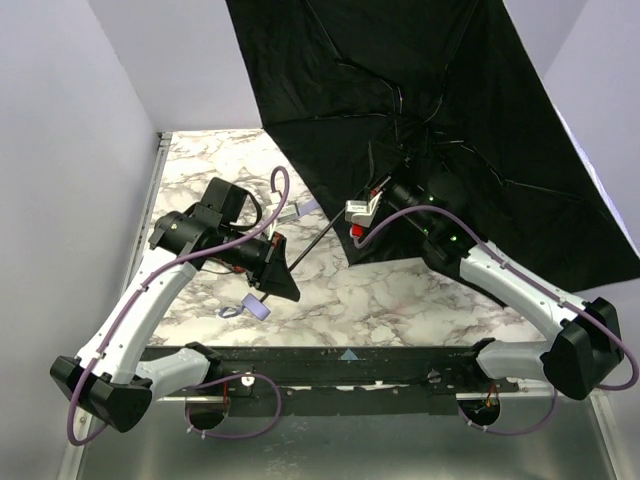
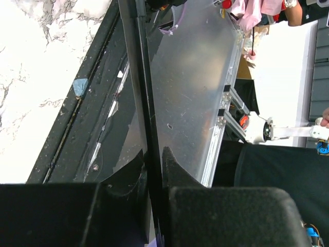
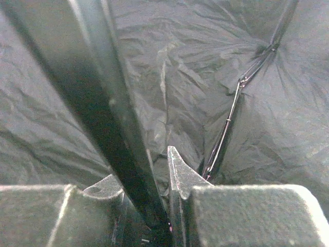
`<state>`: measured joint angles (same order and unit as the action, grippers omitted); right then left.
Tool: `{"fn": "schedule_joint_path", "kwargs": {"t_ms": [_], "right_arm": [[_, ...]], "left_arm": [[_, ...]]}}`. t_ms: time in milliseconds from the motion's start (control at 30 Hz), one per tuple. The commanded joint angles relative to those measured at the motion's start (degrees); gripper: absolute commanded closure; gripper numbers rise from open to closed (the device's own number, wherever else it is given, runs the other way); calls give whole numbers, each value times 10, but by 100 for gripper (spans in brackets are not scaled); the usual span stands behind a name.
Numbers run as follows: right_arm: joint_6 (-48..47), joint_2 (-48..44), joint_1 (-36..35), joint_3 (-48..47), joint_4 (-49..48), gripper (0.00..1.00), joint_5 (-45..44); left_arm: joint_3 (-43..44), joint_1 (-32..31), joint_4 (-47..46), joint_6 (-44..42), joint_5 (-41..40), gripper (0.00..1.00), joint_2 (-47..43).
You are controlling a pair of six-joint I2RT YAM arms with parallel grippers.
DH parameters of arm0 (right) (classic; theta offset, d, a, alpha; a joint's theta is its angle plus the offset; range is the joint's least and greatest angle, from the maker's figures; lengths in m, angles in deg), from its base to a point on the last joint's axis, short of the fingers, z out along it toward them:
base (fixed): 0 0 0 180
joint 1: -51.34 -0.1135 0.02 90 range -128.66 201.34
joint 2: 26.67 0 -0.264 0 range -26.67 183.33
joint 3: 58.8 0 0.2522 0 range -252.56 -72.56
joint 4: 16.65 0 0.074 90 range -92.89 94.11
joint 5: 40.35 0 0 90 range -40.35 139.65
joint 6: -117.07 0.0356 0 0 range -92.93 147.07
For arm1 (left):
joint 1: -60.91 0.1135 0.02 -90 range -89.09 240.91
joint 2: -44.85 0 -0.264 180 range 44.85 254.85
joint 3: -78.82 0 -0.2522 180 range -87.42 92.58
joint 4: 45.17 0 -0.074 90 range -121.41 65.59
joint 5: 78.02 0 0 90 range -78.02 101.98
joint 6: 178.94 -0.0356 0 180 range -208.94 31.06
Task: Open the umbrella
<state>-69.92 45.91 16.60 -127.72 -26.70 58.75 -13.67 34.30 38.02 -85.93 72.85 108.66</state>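
Next, my right gripper pushes outward along the umbrella's stem toward the canopy's middle (image 1: 424, 126), then opens to release it, since the black fabric ahead is still wrinkled and slack.
The umbrella (image 1: 450, 80) stands open at the back right, its black inside facing me and a pale lavender edge on the right. Its thin black shaft (image 1: 325, 240) slants down-left toward the left arm. My left gripper (image 1: 283, 278) is shut on the shaft's lower end; the shaft (image 2: 146, 128) runs between its fingers (image 2: 172, 164). A small lavender handle (image 1: 257, 309) with a strap loop pokes out below it. My right gripper (image 1: 380, 190) holds the shaft (image 3: 103, 113) under the canopy, with black fabric and a rib (image 3: 231, 113) ahead of its fingers (image 3: 175, 164).
A small lavender tie strap hangs from the canopy's edge behind the left arm. A black rail (image 1: 350, 365) runs along the near edge, also in the left wrist view (image 2: 67, 134). White walls close in left and back.
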Motion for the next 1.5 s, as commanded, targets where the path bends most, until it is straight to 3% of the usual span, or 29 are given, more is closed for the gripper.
{"fn": "schedule_joint_path", "kwargs": {"t_ms": [0, 567, 1167, 1467], "right_arm": [[-6, -1, 36, 21, 34, 80, -19], [-32, 95, 178, -65, -37, 85, -8], [-19, 214, 249, -238, -102, 86, -14], [-16, 237, 294, -268, -109, 86, -10]], "left_arm": [[-8, -3, -73, -60, 89, 100, -53], [-91, -2, -82, -59, 60, 100, -103], [-180, -2, -64, -48, 2, 100, -169], [-216, -2, -59, -46, -11, 100, -191]]}}
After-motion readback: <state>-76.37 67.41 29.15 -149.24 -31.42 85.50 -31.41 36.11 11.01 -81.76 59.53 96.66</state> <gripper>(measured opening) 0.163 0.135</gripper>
